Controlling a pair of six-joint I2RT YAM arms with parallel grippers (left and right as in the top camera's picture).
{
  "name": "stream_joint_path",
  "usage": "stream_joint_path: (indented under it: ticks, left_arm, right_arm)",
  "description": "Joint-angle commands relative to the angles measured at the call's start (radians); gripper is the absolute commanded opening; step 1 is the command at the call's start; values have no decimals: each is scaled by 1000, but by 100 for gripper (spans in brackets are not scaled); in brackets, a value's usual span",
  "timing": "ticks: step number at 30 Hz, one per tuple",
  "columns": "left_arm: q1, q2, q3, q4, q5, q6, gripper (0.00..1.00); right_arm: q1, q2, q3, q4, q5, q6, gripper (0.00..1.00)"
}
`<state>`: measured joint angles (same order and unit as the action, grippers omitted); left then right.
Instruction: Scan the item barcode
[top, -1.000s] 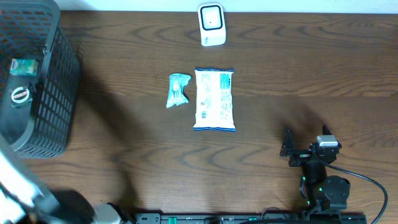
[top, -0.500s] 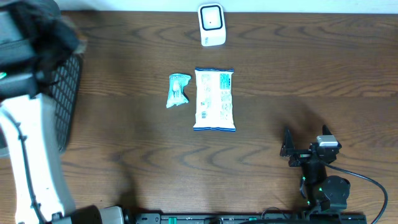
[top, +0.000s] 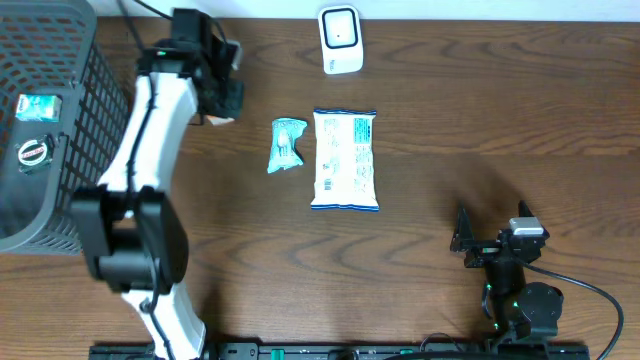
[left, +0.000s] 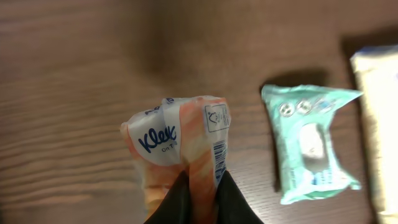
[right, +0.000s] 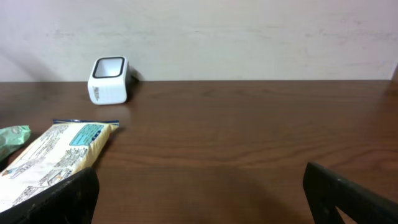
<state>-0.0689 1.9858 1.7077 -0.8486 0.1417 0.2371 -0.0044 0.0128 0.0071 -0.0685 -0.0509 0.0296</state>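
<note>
The left gripper moves the Kleenex tissue pack (top: 217, 119) down onto the bare table beside the teal wipes pack next, away from the basket.
An orange-and-white Kleenex tissue pack (left: 180, 143) with a barcode on its side hangs over the table, pinched at its lower end by my left gripper (left: 202, 186), which is shut on it. Overhead, that gripper (top: 222, 105) is at the back left, just right of the basket, and a corner of the pack (top: 217, 119) shows under it. The white scanner (top: 341, 40) stands at the back centre, also in the right wrist view (right: 109, 79). My right gripper (top: 490, 235) rests near the front right, open and holding nothing (right: 202, 199).
A teal wipes pack (top: 286, 144) and a white-and-blue packet (top: 345, 160) lie side by side mid-table. A grey mesh basket (top: 95, 170) at the left edge holds a green box (top: 38, 107) and a round item (top: 33, 154).
My left arm has swung down and to the right, carrying the tissue pack over the table. The right arm has not moved.
</note>
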Motion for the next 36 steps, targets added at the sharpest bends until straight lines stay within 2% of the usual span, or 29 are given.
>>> stream_joint_path:
  ticks: [1, 6, 7, 11, 14, 17, 20, 24, 27, 29, 30, 31, 34, 36]
  left_arm:
    - [-29, 76, -5, -4, -18, 53, 7]
    - [-57, 131, -5, 0, -5, 54, 8]
    - [-58, 135, -5, 1, -31, 54, 17]
    - [-57, 137, -5, 0, -37, 31, 25]
    - [-57, 137, -5, 0, 31, 26, 41]
    - [-57, 133, -1, 4, 69, 22, 40]
    - [-56, 109, 17, 4, 68, 20, 34]
    - [-47, 24, 79, 16, 68, 20, 33]
    - [-27, -93, 132, 87, 68, 19, 34]
    - [3, -199, 143, 196, 67, -11, 53]
    - [42, -275, 143, 296, 67, -53, 80]
    - [64, -304, 143, 340, 66, -74, 86]
    - [161, -378, 143, 462, 66, -166, 91]
    - [302, -406, 143, 542, 31, -315, 95]
  right_arm:
    - [-8, -3, -2, -3, 4, -1, 99]
    - [-8, -3, -2, -3, 4, -1, 99]
    - [-8, -3, -2, -3, 4, -1, 99]
    - [-8, -3, -2, -3, 4, -1, 99]
    - [-8, -3, -2, -3, 4, -1, 99]
    - [-8, -3, -2, -3, 4, -1, 99]
    - [-8, -3, -2, -3, 4, -1, 99]
    - [-8, -3, -2, -3, 4, -1, 99]
    - [-8, -3, -2, -3, 4, -1, 99]
    - [-8, -3, -2, -3, 4, -1, 99]
    - [-8, -3, -2, -3, 4, -1, 99]
    - [-8, -3, -2, -3, 4, -1, 99]
    - [-8, -3, -2, -3, 4, -1, 99]
    - [-8, -3, -2, -3, 4, -1, 99]
